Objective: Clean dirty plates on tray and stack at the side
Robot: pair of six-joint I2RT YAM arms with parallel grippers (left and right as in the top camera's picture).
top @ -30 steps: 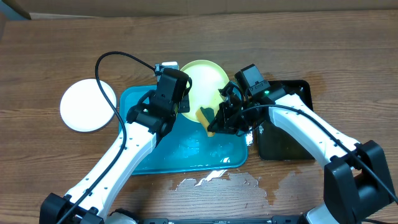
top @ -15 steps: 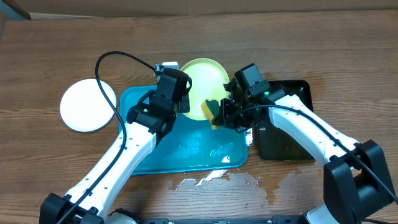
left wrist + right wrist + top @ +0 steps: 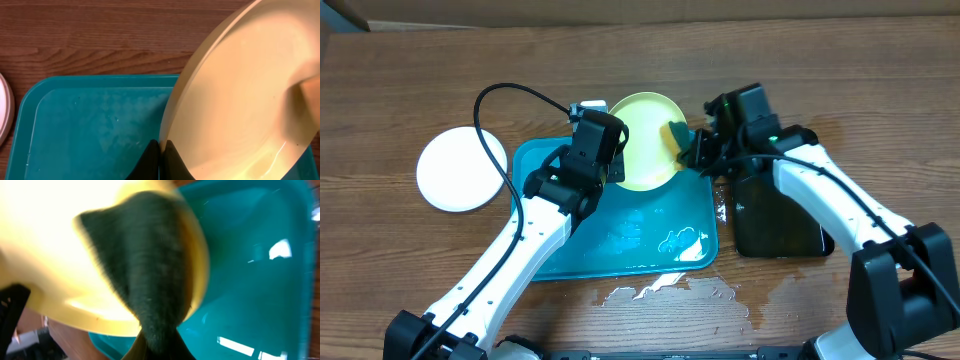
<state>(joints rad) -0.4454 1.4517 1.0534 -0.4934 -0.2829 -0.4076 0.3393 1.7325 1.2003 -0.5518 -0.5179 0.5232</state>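
Observation:
I should move my left gripper to the left in the overhead view to the white plate [image 3: 461,168] next. Then I should put the yellow plate [image 3: 642,135] down on it and let go.
My left gripper [image 3: 615,163] is shut on the rim of the pale yellow plate [image 3: 642,135] and holds it tilted on edge above the far side of the turquoise tray [image 3: 610,250]. The pinch shows in the left wrist view [image 3: 162,150], with the plate [image 3: 240,100] over the tray [image 3: 95,125]. My right gripper [image 3: 695,150] is shut on a dark green and yellow sponge [image 3: 680,133] pressed against the plate's right face; the right wrist view shows the sponge [image 3: 145,275] on the plate [image 3: 55,240]. A white plate [image 3: 461,168] lies on the table left of the tray.
A black tray [image 3: 780,215] lies right of the turquoise one, under my right arm. Water is spilled on the table [image 3: 670,290] by the tray's front edge, and puddles sit inside the tray [image 3: 680,245].
My right gripper has moved the sponge up and to the right across the yellow plate, from its lower edge to its upper right rim. The left gripper and plate have stayed still.

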